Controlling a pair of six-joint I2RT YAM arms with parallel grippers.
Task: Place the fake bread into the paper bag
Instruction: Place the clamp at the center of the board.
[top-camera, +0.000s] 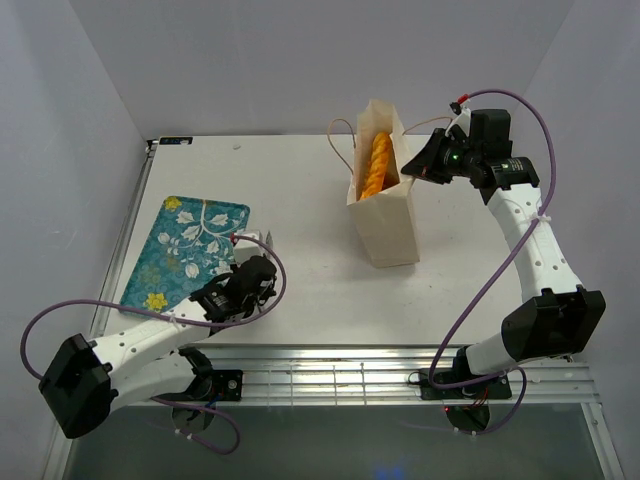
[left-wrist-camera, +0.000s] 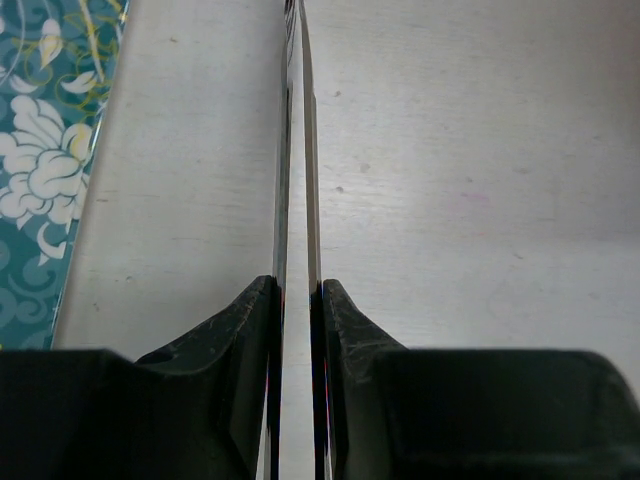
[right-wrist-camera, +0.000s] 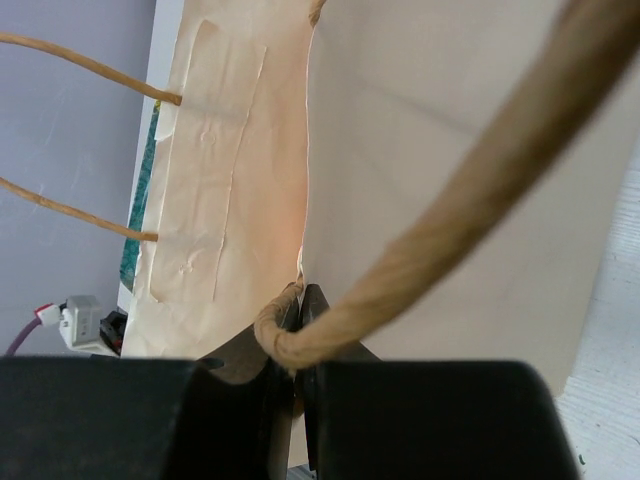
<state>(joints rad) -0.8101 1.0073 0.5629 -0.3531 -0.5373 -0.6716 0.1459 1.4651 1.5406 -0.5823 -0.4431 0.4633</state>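
I see the metal tongs held between the fingers of my left gripper, so I will lower the gripper and move it slightly away from the tray before I open the fingers to let go.
The paper bag (top-camera: 385, 225) stands upright in the middle of the table with its mouth open. One piece of fake bread (top-camera: 377, 163), a long golden braided loaf, stands on end inside it. My right gripper (top-camera: 414, 170) is at the bag's right rim. In the right wrist view this right gripper (right-wrist-camera: 303, 296) is shut on the edge of the bag's wall (right-wrist-camera: 230, 180), where the cord handle (right-wrist-camera: 450, 215) loops out. My left gripper (top-camera: 256, 240) hovers low beside the tray. Its fingers are shut on the metal tongs, whose two long arms stand a narrow gap apart with bare table showing between them.
A teal floral tray (top-camera: 190, 255) lies at the left of the table with nothing on it; its edge (left-wrist-camera: 40, 170) shows in the left wrist view. Grey walls close in the table at left, back and right. A metal rail (top-camera: 400, 375) runs along the near edge.
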